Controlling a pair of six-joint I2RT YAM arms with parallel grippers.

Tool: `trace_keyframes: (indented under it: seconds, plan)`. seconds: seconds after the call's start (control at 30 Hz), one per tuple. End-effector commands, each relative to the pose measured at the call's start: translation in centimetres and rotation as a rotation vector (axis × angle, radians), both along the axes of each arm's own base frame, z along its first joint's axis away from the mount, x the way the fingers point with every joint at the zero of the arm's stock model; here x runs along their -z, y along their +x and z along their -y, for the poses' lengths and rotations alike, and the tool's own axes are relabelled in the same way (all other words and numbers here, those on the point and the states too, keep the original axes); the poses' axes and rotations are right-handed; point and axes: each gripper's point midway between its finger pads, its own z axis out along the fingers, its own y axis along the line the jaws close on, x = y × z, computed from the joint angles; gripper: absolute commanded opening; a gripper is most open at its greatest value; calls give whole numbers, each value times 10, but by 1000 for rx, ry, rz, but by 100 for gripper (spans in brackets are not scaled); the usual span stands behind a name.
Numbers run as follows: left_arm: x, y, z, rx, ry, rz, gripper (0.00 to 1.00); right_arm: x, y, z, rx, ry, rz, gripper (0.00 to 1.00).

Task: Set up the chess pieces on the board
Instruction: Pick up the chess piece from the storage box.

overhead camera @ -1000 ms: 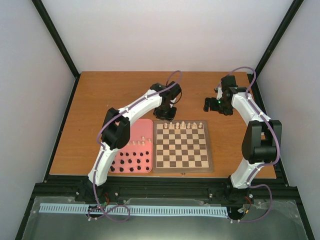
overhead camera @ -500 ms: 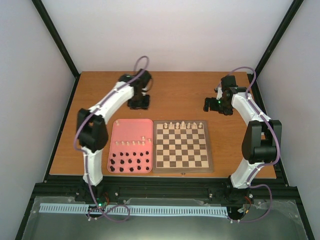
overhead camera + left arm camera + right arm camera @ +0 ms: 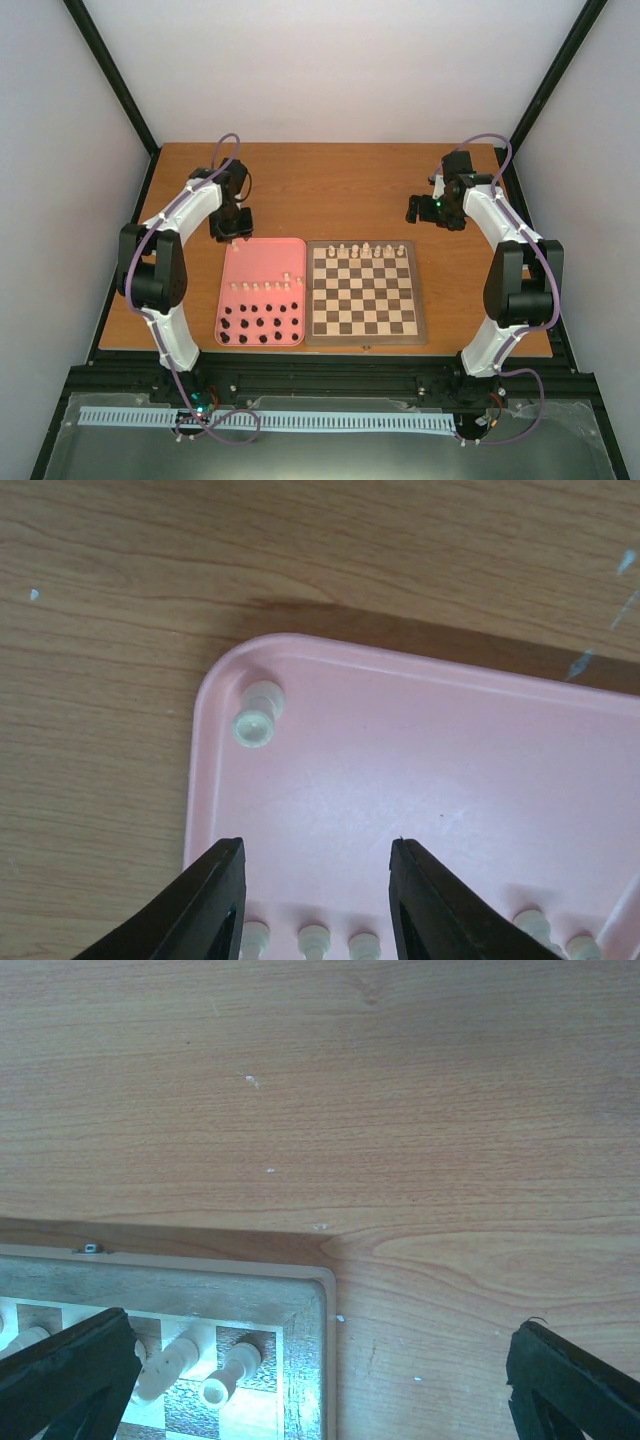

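Observation:
I need to lower my left gripper next and move it left in the wrist view to the cream-white rook (image 3: 235, 246) (image 3: 258, 714), because the rook stands below the open fingers, toward that side.
The board (image 3: 365, 342) lies at the table's middle, with several cream-white chess pieces (image 3: 366, 249) lined along its far row. More white chess pieces (image 3: 266, 287) stand in a row on the pink tray (image 3: 268, 262) left of the board. One lone white piece (image 3: 256, 715) sits in the tray's (image 3: 450, 770) far left corner. My left gripper (image 3: 229, 233) hovers over that corner, and in the left wrist view it (image 3: 316, 852) is open and holds nothing. My right gripper (image 3: 415, 208) hangs wide open beyond the board's far right corner (image 3: 305, 1305), where two white pieces (image 3: 232, 1373) stand.
Black figures (image 3: 260, 328) fill the near half of the pink tray. Bare wooden table (image 3: 350, 185) stretches behind tray and board. Black frame posts and white walls close in the sides.
My left arm has swung left from the board's far left corner to the far left corner of the pink tray. The right arm has not moved.

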Motion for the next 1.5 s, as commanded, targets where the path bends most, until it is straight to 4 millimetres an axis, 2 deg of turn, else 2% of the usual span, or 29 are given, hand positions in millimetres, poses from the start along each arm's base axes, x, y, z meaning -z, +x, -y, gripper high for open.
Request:
trace_keyframes:
  seconds: [0.0,0.17,0.53,0.73,0.9,1.23,1.47]
  plan:
    - [5,14,-5,-35,-42,32,43,0,5,3,-1,-3,6,100]
    - [15,17,-12,-47,-41,19,43,0,4,4,-1,-10,6,100]
    - [43,7,-19,-64,-46,-38,42,3,4,5,0,-14,-4,100]
    - [51,11,-19,-65,-49,-47,42,4,4,5,0,-21,-4,100]
    - [58,17,-20,-62,-41,-57,37,4,3,7,1,-26,-6,100]
    - [61,21,-22,-56,-32,-59,32,5,4,7,2,-29,-8,100]
    - [61,19,-24,-53,-22,-66,23,7,3,7,1,-28,-14,100]
